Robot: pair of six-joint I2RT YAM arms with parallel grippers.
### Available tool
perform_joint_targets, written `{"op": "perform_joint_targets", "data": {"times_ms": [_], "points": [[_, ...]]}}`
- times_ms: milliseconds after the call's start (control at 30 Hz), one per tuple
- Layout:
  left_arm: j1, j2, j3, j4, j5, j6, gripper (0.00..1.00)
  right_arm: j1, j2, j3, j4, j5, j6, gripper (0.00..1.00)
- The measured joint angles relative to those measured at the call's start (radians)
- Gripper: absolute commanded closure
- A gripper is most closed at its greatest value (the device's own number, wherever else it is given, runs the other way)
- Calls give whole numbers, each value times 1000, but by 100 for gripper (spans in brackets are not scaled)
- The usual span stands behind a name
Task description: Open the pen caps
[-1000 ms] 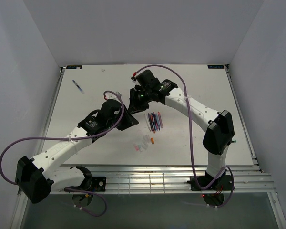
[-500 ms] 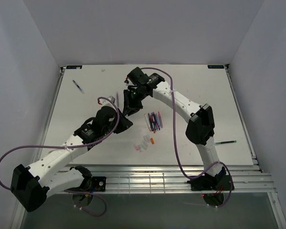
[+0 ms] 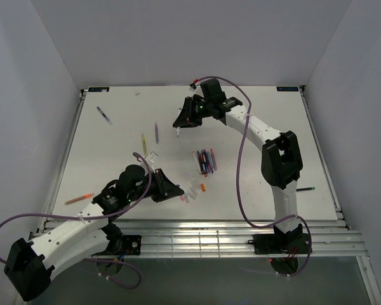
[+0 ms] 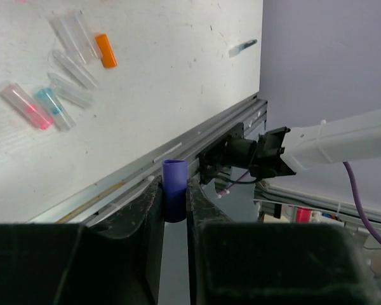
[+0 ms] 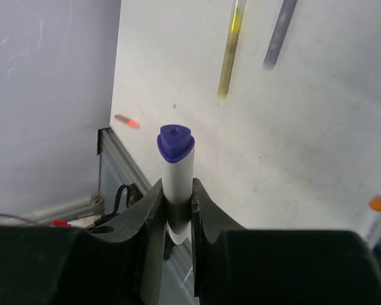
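Observation:
My right gripper carries the pen back, down and to the right in the top view, onto empty table beside the bundle next, since the pen's cap is off.
My left gripper is shut on a small purple pen cap, low over the table's near part. My right gripper is shut on a white-barrelled pen with a purple end, held above the back of the table. Loose pen caps lie beside the left gripper: an orange one, a pink one, a teal one and several clear ones. A bundle of pens lies mid-table.
A yellow pen and a purple pen lie left of centre. A blue pen is at the back left, an orange one near the front left edge, a green one at the right. A metal rail borders the near edge.
The two grippers, close together a second ago, have drawn apart. The left one moved toward the near edge with the purple cap; the right one moved back with the pen.

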Motion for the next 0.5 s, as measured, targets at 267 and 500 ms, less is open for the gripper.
{"op": "perform_joint_targets", "data": {"times_ms": [267,500], "points": [[0,13,31,-78,6,-14,100,8,-60,111,-100,195,-168,92],[0,121,86,-202,-80,22,100,-56,-107,-31,-251,224,-267,92]]}}
